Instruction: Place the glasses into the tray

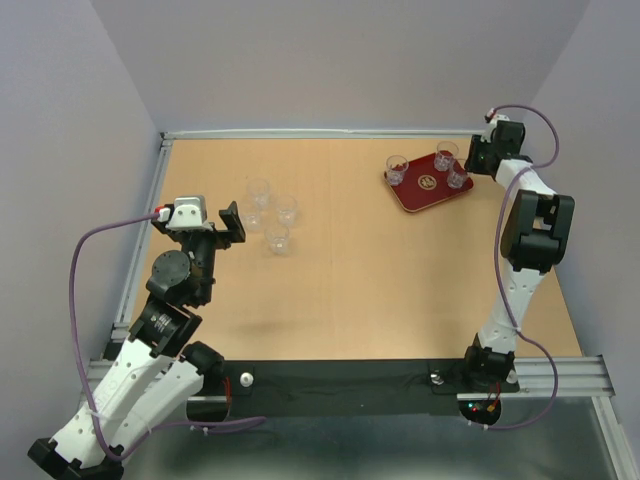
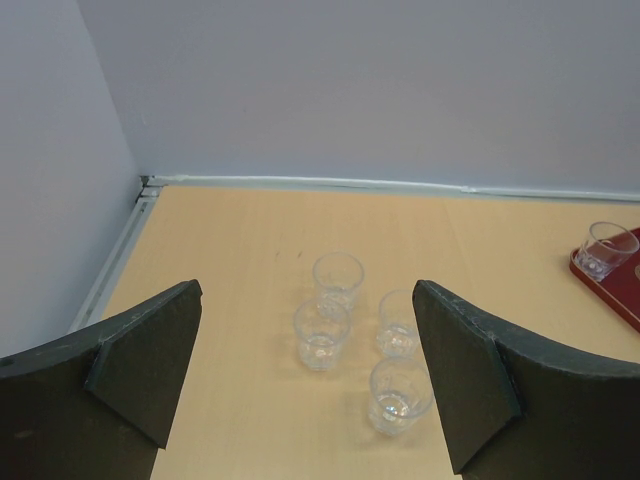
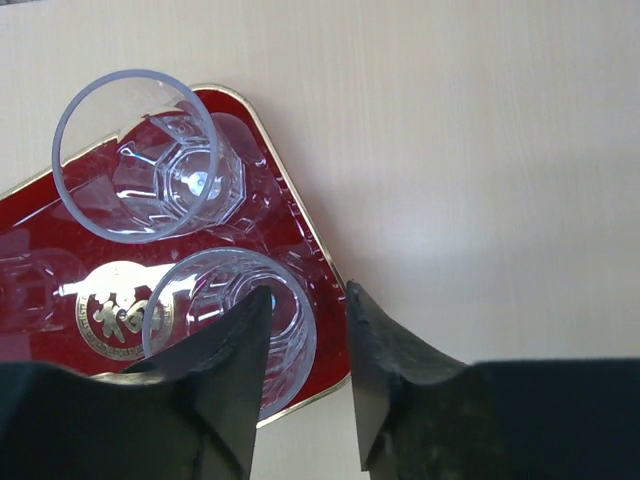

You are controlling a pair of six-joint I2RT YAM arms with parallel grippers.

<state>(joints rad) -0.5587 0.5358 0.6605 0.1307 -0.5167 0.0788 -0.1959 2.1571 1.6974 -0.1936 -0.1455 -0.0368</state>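
Note:
The left gripper tilts down and descends to its right in the top view next, astride the near glass's open rim, which lies that way below it.
The dark-red tray lies at the far right of the table with three clear glasses upright in it. My right gripper hangs over the tray's right corner. In the right wrist view the right gripper stands a little open astride the wall of the nearest glass: one finger inside it, the other outside and apart from the rim. Another glass stands beyond it. Several more glasses cluster on the table at the left, just ahead of my wide-open, empty left gripper.
A metal rail runs along the table's left edge, and another along the back below the grey walls. The tray's right corner sits just in from the right side of the table, close to the right arm.

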